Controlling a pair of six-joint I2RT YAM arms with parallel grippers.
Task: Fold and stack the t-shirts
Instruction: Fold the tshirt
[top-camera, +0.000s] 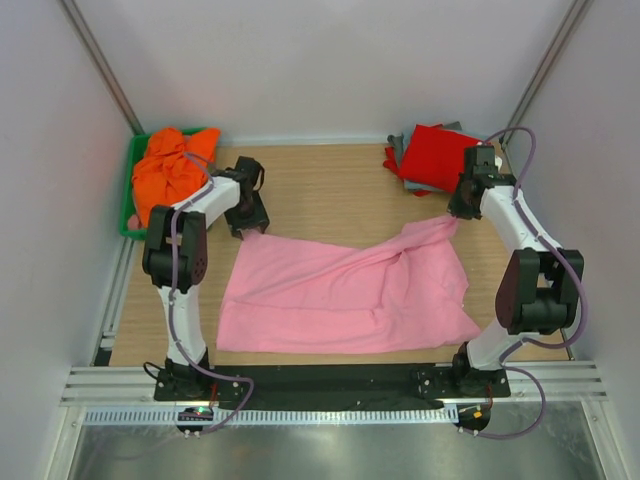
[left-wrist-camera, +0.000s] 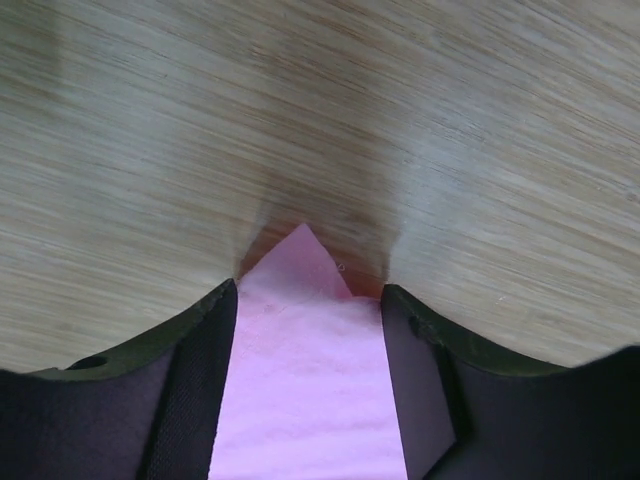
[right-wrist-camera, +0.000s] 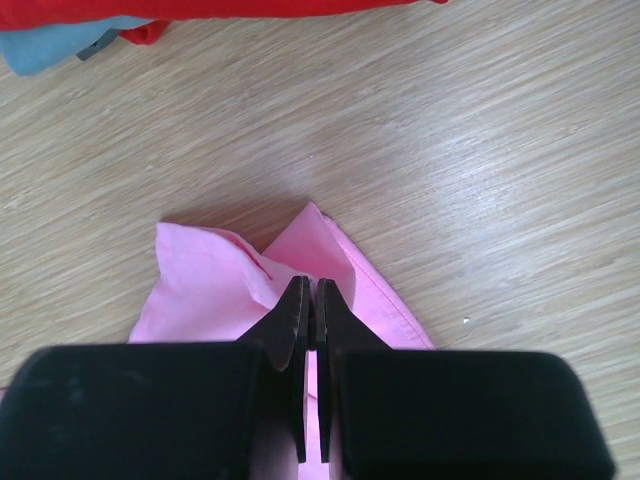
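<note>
The shirt's wrinkled side panel lies spread nearer my base, so next my right gripper will carry its pink corner back over it and let go there.
A light pink t-shirt lies spread and wrinkled across the middle of the table. My left gripper is at its far left corner. In the left wrist view the gripper is open, and the pink corner lies between its wide-apart fingers. My right gripper is at the far right corner. In the right wrist view it is shut on the pink cloth, which bunches up around its tips. A bright orange t-shirt is heaped at the far left. Red and grey shirts lie at the far right.
The orange shirt sits in a green bin by the left wall. The red shirt and the grey one lie just beyond my right gripper. White walls close in the table on three sides. A black strip runs along the near edge.
</note>
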